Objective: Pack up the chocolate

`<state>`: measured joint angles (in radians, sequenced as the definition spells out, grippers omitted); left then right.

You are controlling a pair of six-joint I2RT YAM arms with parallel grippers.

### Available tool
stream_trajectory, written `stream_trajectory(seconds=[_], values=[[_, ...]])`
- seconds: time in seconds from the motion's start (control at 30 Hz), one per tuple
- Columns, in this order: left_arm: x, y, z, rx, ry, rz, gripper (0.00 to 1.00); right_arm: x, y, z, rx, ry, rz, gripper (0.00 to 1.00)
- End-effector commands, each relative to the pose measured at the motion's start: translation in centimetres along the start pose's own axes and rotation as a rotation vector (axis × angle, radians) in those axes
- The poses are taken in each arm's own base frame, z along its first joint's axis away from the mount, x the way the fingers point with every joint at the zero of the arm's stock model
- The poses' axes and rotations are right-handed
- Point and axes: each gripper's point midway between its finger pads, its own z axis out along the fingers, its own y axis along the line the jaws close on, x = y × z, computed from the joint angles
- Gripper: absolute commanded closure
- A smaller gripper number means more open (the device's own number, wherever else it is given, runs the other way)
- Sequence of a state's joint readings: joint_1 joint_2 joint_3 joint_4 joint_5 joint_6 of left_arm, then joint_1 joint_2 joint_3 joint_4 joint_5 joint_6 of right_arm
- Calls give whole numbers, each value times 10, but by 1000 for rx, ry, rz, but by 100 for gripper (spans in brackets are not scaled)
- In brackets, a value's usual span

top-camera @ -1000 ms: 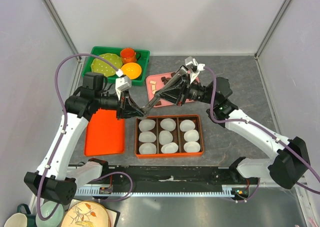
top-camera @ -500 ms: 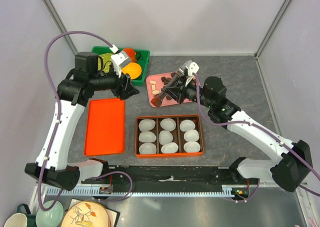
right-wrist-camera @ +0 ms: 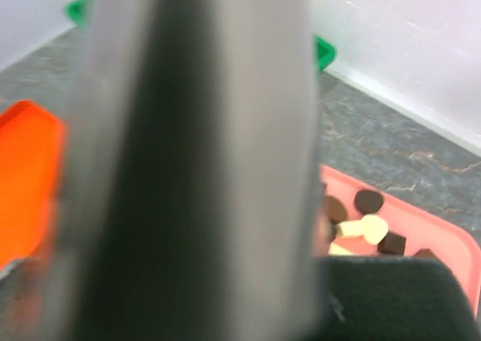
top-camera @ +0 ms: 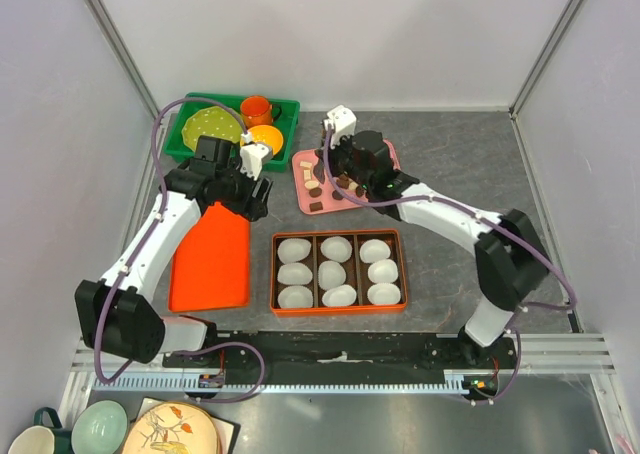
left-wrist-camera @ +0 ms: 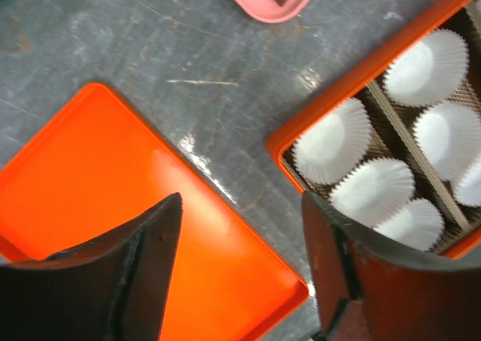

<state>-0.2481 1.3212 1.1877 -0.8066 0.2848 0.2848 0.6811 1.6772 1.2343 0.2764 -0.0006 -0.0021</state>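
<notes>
My right gripper needs to shift left in the top view to the pink tray's far corner (top-camera: 300,157) by the green bin and release, since the tray's corner lies there.
The chocolate (top-camera: 316,189) lies as small dark brown and cream pieces on a pink tray (top-camera: 299,161) behind the orange box. My right gripper (top-camera: 335,178) hangs low over that tray's left part. In the right wrist view a blurred grey mass fills most of the picture, hiding how the jaws stand; beside it show a dark piece (right-wrist-camera: 368,201) and a cream piece (right-wrist-camera: 366,228). My left gripper (left-wrist-camera: 240,206) is open and empty above the flat orange tray (left-wrist-camera: 113,183). The top view shows the left gripper (top-camera: 257,195) at that tray's far end.
An orange box (top-camera: 275,274) with three rows of white paper cups (top-camera: 338,271) sits at table centre. A green bin (top-camera: 290,106) at the back left holds a plate, a bowl and an orange cup. Grey walls close in both sides.
The left gripper opened and drew back from the middle to the orange tray's far end. The right gripper pulled back from the middle to the pink tray.
</notes>
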Motion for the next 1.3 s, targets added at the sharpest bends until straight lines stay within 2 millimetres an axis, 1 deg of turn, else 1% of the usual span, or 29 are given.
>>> stream_trajectory(seconds=[0.0,0.03,0.07,0.1,0.13,0.17,0.2,0.23,0.27,0.33,0.37,0.53,0.63,0.73,0.83,0.9,0.93,0.97,1.0,1.27], values=[[-22,25,8,-98,-79,10,22,-51,-27,32,117,-167,-60,100],[-24,25,9,-95,-90,8,21,-37,-28,44,113,-144,-65,100],[-21,26,11,-86,-86,0,10,-47,-28,50,113,-168,-67,100],[-22,27,12,-85,-88,-2,7,-45,-32,56,121,-171,-66,100],[-21,26,14,-76,-86,-12,7,-34,-34,67,120,-156,-67,100],[-19,27,16,-74,-85,-20,7,-43,-35,73,115,-179,-64,100],[-19,28,17,-73,-85,-22,7,-43,-38,79,116,-182,-57,100],[-18,30,18,-74,-84,-25,7,-33,-38,88,114,-169,-56,100],[-18,32,20,-78,-86,-28,7,-41,-39,92,113,-195,-56,100],[-16,35,21,-88,-84,-33,7,-37,-42,100,113,-199,-65,100],[-17,36,20,-91,-85,-33,7,-38,-40,102,107,-214,-67,100],[-16,40,20,-97,-87,-37,7,-32,-37,110,90,-227,-74,100],[-16,40,19,-100,-96,-37,7,-30,-36,113,82,-236,-67,94],[-16,39,17,-98,-104,-27,7,-24,-34,116,76,-230,-55,86],[-15,41,17,-111,-102,-26,7,-19,-34,117,75,-229,-40,85],[-15,41,16,-111,-103,-23,7,-15,-35,118,77,-226,-32,82],[-15,41,15,-113,-106,-22,7,-12,-34,119,74,-222,-31,79],[-16,42,15,-115,-106,-20,7,-13,-34,119,74,-226,-28,72],[-16,42,15,-117,-106,-18,8,-10,-34,120,76,-221,-23,69],[-17,43,11,-128,-113,-11,7,-1,-35,124,79,-208,-22,63]])
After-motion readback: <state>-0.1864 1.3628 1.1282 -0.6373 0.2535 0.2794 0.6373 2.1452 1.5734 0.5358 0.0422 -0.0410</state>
